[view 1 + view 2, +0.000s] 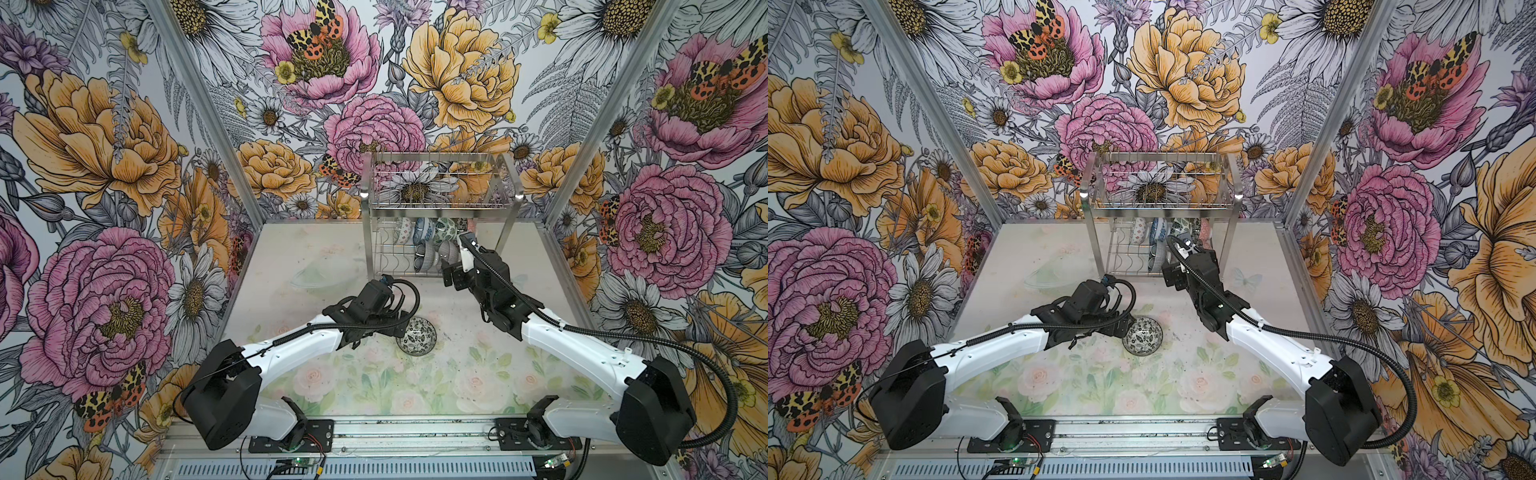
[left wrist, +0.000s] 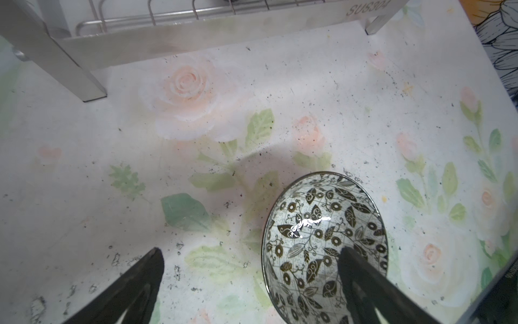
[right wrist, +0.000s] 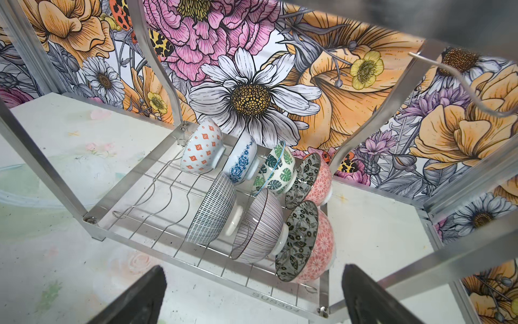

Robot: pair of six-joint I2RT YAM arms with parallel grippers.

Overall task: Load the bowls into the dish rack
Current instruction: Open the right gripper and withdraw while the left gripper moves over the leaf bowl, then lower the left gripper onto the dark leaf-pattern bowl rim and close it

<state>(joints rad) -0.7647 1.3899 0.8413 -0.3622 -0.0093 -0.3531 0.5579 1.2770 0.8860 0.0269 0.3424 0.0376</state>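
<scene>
My left gripper moves down onto the floral bowl's rim (image 1: pixel 399 343) (image 2: pixel 265 270) next and closes there. That rim lies between its open fingers, which still hang above it.
A black-and-white floral bowl (image 1: pixel 417 337) (image 1: pixel 1142 336) (image 2: pixel 325 238) sits upright on the table. My left gripper (image 1: pixel 400 326) (image 2: pixel 251 249) is open at its rim, with one finger (image 2: pixel 361 280) over the bowl's inside and the other outside over the table. The dish rack (image 1: pixel 440 204) (image 1: pixel 1163 204) (image 3: pixel 274 299) stands at the back. Several bowls stand on edge in its lower tier, among them a green leaf bowl (image 3: pixel 276 168), a striped one (image 3: pixel 260 227) and a pink one (image 3: pixel 322 246). My right gripper (image 1: pixel 464 241) (image 3: pixel 252 269) hangs open and empty just in front of that tier.
The rack's upper basket (image 1: pixel 436 183) holds nothing. Its flat legs (image 2: pixel 70 64) and front bar (image 2: pixel 196 36) stand just beyond the floral bowl. A faint clear bowl shape (image 1: pixel 320 274) lies left of the rack. Floral walls close in the table on three sides.
</scene>
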